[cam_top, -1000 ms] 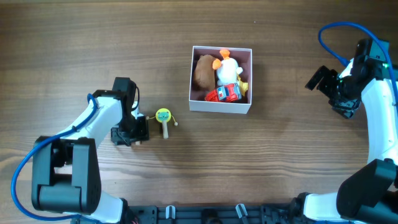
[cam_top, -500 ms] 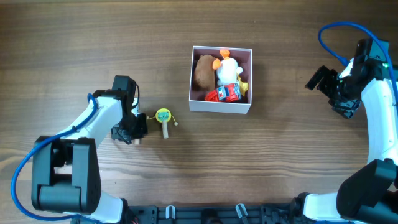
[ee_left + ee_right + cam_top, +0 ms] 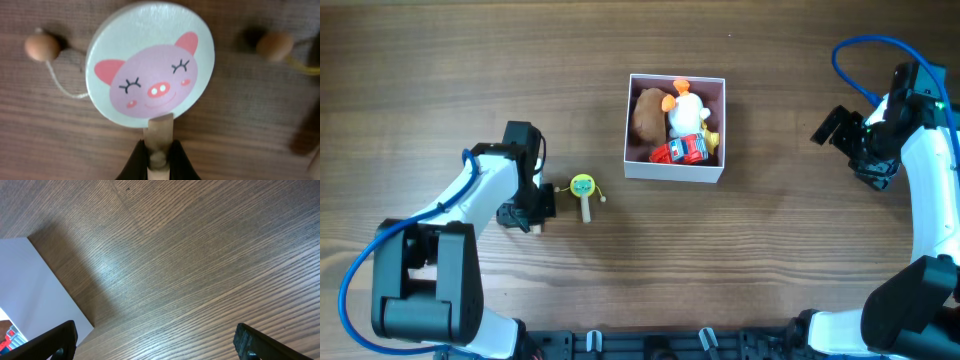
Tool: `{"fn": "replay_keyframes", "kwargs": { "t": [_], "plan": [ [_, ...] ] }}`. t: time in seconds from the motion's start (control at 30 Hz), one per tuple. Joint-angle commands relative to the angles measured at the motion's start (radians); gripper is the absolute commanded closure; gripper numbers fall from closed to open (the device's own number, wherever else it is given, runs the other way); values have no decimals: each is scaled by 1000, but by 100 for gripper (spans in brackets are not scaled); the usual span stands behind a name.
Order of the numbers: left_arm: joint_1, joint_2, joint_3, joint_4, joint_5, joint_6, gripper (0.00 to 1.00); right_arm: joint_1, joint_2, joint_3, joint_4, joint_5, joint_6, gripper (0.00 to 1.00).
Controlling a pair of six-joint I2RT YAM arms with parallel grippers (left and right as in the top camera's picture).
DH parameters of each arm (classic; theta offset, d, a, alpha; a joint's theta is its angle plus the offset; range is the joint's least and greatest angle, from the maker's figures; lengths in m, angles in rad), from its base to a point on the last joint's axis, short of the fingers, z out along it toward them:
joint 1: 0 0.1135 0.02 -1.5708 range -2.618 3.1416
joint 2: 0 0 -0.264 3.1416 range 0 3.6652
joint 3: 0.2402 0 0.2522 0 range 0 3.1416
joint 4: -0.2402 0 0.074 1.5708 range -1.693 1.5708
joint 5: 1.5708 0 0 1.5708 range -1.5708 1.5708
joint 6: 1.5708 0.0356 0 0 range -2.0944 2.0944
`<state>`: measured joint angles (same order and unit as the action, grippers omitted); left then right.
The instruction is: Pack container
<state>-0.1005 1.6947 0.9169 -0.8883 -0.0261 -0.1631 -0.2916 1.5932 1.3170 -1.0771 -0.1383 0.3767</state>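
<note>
Next, my left gripper lifts the pig drum outward over the container's near corner (image 3: 640,152), then releases it.
The container (image 3: 675,172) is a square white box with a pink inside, standing at the table's middle back. It holds a brown plush (image 3: 646,115), a white duck plush (image 3: 686,108) and a red toy car (image 3: 680,150). In the left wrist view a rattle drum with a pink pig face (image 3: 150,65) lies flat on the table. My left gripper (image 3: 159,148) is shut on its wooden handle (image 3: 159,131). From overhead my left gripper (image 3: 528,214) hides that drum. My right gripper (image 3: 852,152) stands open right of the container with nothing between its fingers; it sees the white wall (image 3: 30,290).
A second rattle drum, yellow with a green face (image 3: 582,186), lies just right of my left gripper, its handle pointing to the front. A loose bead on a white string (image 3: 42,46) and another on a yellow string (image 3: 274,46) flank the pig drum.
My left gripper's jaws have closed onto the pig drum's handle. The right arm and the toys in the container have not moved.
</note>
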Motion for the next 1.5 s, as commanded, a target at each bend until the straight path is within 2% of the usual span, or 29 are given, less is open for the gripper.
{"fn": "replay_keyframes", "kwargs": {
  "t": [0.0, 0.17, 0.33, 0.4, 0.53, 0.7, 1.0, 1.03, 1.07, 1.1, 1.17, 1.23, 1.37, 1.47],
  "plan": [
    [-29, -14, 79, -59, -18, 2, 96, 0, 6, -4, 0, -13, -8, 0],
    [-89, -56, 223, -171, -20, 0, 96, 0, 6, -4, 0, -13, -8, 0],
    [-222, -94, 426, -224, -19, 28, 96, -1, 6, -4, 8, -13, -7, 0],
    [-288, -96, 486, -187, -21, 91, 96, 0, 6, -4, 11, -13, -7, 0],
    [-420, -87, 497, 19, -28, 242, 96, 0, 6, -4, 10, -13, -8, 0],
    [-499, -49, 497, 167, -28, 391, 96, 0, 6, -4, 10, -13, -8, 0],
    [-508, 69, 497, 192, 53, 417, 96, 0, 6, -4, 6, -13, -8, 0],
    [-508, 79, 497, 189, 60, 417, 92, 0, 6, -4, 3, -13, -8, 0],
    [-507, 84, 497, 186, 63, 412, 78, 0, 6, -4, 0, -13, -8, 0],
    [-508, 86, 497, 184, 63, 410, 69, 0, 6, -4, -3, -13, -9, 0],
    [-507, 86, 497, 177, 63, 410, 56, 0, 6, -4, -9, -13, -10, 0],
    [-507, 85, 497, 175, 63, 409, 52, 0, 6, -4, -12, -13, -10, 0],
    [-506, 78, 497, 144, 21, 352, 60, 0, 6, -4, -21, -13, -10, 0],
    [-505, 49, 497, 100, 6, 331, 58, 0, 6, -4, -29, -13, -10, 0]
  ]
}}
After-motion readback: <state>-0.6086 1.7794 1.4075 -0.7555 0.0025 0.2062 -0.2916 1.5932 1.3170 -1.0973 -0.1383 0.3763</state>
